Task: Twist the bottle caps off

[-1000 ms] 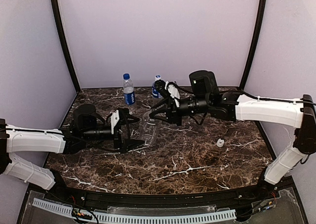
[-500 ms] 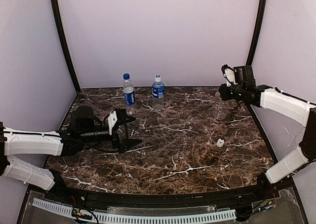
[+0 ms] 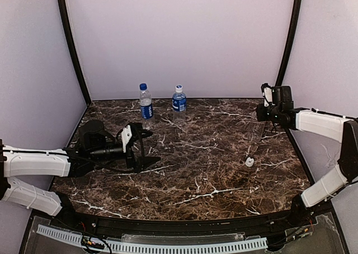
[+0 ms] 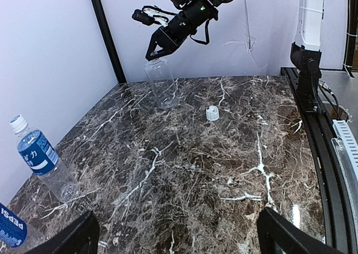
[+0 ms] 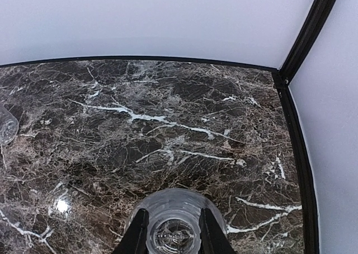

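The blue cap is still on the Pepsi bottle's neck, so my left gripper should move outward and close around it next.
My right gripper (image 3: 262, 115) is shut on the neck of the unlabelled clear bottle (image 5: 174, 206). The bottle is uncapped and stands upright near the back right corner; the left wrist view shows it (image 4: 163, 85) under the gripper (image 4: 156, 53). A loose white cap (image 3: 249, 161) lies on the table to its front. The Pepsi bottle with a blue cap (image 3: 146, 105) and the blue-labelled bottle with a white cap (image 3: 179, 103) stand capped at the back. My left gripper (image 3: 146, 151) is open and empty, low over the table's left side.
The marble table (image 3: 212, 181) is boxed in by purple walls with black corner posts (image 3: 286, 47). The right post and table edge (image 5: 296, 147) are close to my right gripper. The two capped bottles also show at the left of the left wrist view (image 4: 39, 160).
My right arm has carried the unlabelled bottle from the table's middle to the back right corner. My left gripper has stayed open and drawn back slightly to the left.
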